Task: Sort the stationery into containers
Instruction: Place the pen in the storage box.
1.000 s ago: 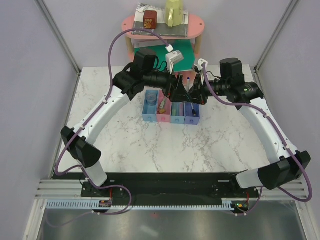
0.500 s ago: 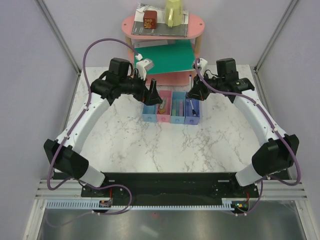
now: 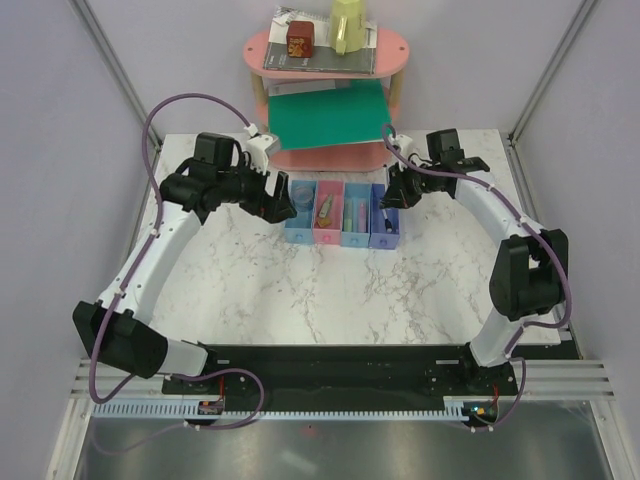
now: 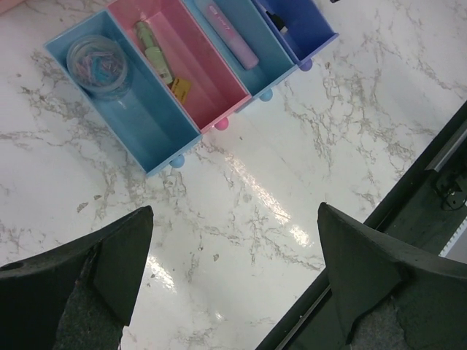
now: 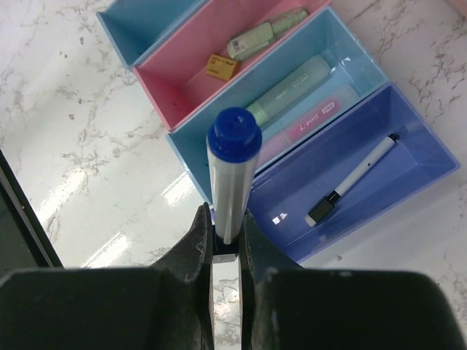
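My right gripper should next lower the white pen to the bare bottom of the violet-blue tray below, beside the similar black-capped pen, and let it go there.
Four joined trays [image 3: 341, 240] stand at mid-table. My right gripper [image 5: 226, 226] is shut on the thin white pen with blue tip [image 5: 233, 168], holding it above the violet-blue tray [image 5: 408, 164], where a thin pen with a black cap [image 5: 350, 179] lies. The blue tray holds a pale green marker [image 5: 288, 91] and a pink-purple marker [image 5: 306, 120]. The pink tray [image 4: 211, 80] holds a pale green item [image 4: 153, 51] and the tan eraser [image 4: 180, 88]. The clear round tub [image 4: 98, 62] sits in the light blue tray [image 4: 146, 117]. My left gripper [image 4: 237, 248] is open and empty, left of the trays.
A pink oval two-tier shelf [image 3: 392, 48] stands behind the trays with a green folder [image 3: 330, 115], grey books, a red box and a yellow-green object on it. The black base rail [image 4: 408, 197] runs along the near table edge.
My left arm has pulled back to the left, away from the trays, with its gripper open. My right arm's elbow has swung in to the left, its gripper still holding the pen by the violet-blue tray.
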Robot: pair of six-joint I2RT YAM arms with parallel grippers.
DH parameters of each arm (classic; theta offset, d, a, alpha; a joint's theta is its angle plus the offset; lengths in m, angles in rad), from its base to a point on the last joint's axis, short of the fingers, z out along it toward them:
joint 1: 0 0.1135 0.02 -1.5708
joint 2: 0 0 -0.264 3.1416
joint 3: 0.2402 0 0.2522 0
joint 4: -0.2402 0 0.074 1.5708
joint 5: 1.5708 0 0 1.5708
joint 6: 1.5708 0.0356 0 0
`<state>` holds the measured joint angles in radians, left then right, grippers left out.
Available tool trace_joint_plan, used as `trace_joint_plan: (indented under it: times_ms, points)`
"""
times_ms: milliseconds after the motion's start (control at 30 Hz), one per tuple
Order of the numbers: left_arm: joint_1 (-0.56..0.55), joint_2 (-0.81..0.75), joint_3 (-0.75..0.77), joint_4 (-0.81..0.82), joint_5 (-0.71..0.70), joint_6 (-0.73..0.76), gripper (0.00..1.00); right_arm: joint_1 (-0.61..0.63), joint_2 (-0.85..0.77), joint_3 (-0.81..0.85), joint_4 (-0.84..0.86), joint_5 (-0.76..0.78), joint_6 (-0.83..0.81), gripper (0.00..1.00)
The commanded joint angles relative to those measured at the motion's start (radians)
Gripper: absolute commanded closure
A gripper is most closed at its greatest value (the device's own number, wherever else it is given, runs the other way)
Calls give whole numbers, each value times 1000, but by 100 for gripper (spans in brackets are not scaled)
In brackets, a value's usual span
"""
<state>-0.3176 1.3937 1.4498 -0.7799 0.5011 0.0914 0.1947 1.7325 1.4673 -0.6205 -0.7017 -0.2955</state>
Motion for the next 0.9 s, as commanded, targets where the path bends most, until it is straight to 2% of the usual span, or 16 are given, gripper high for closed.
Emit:
trace_joint_plan:
  times_ms: [0, 233, 400, 533, 567, 633, 667, 867]
  points:
    - [21, -53, -20, 1, -10, 42, 0, -15, 48, -27, 33, 4, -45, 96]
    - [28, -71, -34, 4, -9, 41, 0, -15, 107, -65, 68, 18, -50, 95]
    - [29, -78, -35, 5, -7, 44, 0, -15, 136, -76, 76, 19, -50, 89]
    - [32, -79, -37, 7, -7, 39, 0, -15, 137, -90, 79, 27, -56, 73]
    - [34, -81, -37, 7, -6, 41, 0, -17, 134, -93, 79, 27, -56, 66]
    - [34, -84, -39, 7, -4, 44, 0, -17, 130, -101, 84, 27, -57, 57]
    - [34, -85, -40, 8, -6, 45, 0, -15, 124, -104, 84, 27, -57, 50]
    - [37, -90, -48, 13, 1, 34, 0, -15, 87, -94, 85, 24, -50, 38]
